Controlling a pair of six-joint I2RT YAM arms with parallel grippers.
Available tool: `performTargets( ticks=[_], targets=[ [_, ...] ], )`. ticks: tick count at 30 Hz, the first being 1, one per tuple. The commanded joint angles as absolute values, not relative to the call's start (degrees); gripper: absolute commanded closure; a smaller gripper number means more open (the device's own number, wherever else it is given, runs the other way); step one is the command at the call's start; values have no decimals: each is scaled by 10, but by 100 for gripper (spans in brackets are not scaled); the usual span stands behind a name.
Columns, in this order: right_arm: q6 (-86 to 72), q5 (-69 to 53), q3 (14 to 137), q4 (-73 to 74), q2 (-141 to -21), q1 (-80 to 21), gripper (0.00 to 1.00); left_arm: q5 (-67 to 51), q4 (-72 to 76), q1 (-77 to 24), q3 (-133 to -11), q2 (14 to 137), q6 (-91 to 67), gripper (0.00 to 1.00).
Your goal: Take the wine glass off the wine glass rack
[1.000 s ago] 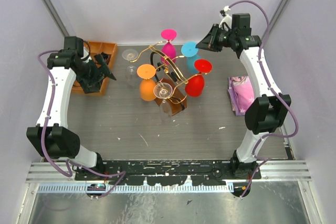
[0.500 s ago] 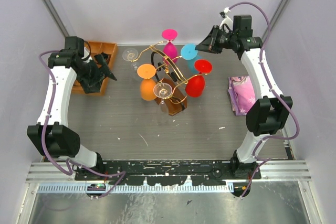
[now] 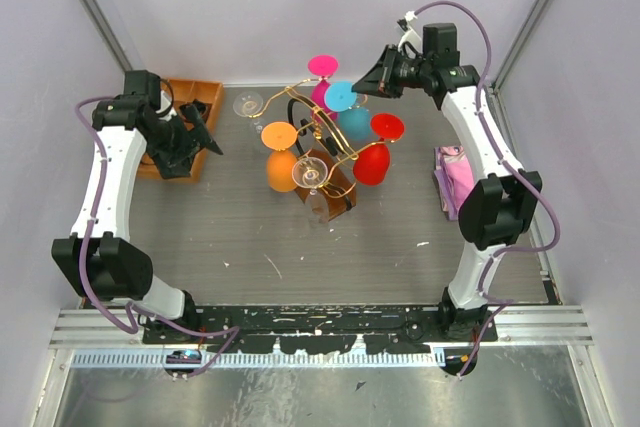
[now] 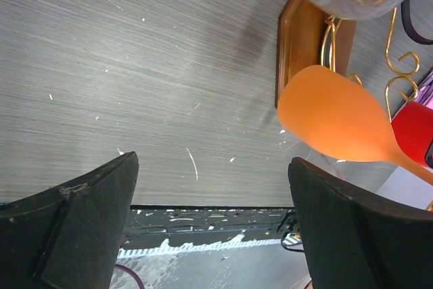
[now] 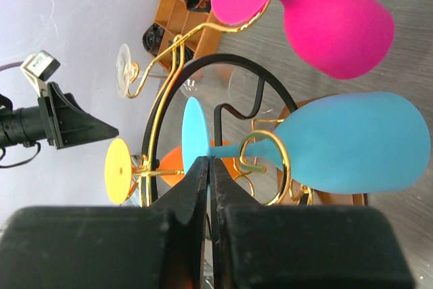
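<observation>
Next, my right gripper needs to swing around and down to release, since the tabletop beyond the pink bag lies below and to its right in the top view.
The wine glass rack is a gold curly wire stand with a black ring on a brown wooden base. Several wine glasses hang on it upside down. A blue wine glass has its stem through a gold loop. My right gripper is shut on the rim of that blue glass's round foot, fingertips pinching it. At the left, my left gripper stands open and holds nothing, beside the orange glass.
Pink, orange, red and clear glasses hang on the rack. A compartmented wooden tray lies at the far left under the left arm. A pink bag lies at the right edge.
My right gripper has moved left, carrying the blue glass's foot with it. The left arm has not moved.
</observation>
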State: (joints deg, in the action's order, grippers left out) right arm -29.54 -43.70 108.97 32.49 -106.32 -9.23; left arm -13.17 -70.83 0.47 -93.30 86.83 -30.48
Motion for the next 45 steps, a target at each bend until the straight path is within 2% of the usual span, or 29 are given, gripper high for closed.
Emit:
performTargets(
  ticks=[1, 10, 24, 31, 39, 45],
  targets=[
    [-315, -445, 1136, 279, -1079, -92, 99, -138, -708, 4, -919, 866, -294, 1],
    [-338, -419, 1204, 260, -1129, -75, 99, -132, -718, 5, -929, 868, -286, 1],
    [-289, -418, 1233, 259, -1136, 26, 99, -135, -718, 5, -926, 871, -287, 1],
    [-152, -263, 1274, 323, -1146, 32, 99, -135, -714, 4, -920, 874, -287, 1],
    [-81, -61, 1330, 379, -1210, 25, 99, -124, -718, 5, -925, 883, -278, 1],
    [-3, 155, 1342, 385, -1257, -12, 99, -121, -722, 5, -928, 893, -275, 1]
  ],
)
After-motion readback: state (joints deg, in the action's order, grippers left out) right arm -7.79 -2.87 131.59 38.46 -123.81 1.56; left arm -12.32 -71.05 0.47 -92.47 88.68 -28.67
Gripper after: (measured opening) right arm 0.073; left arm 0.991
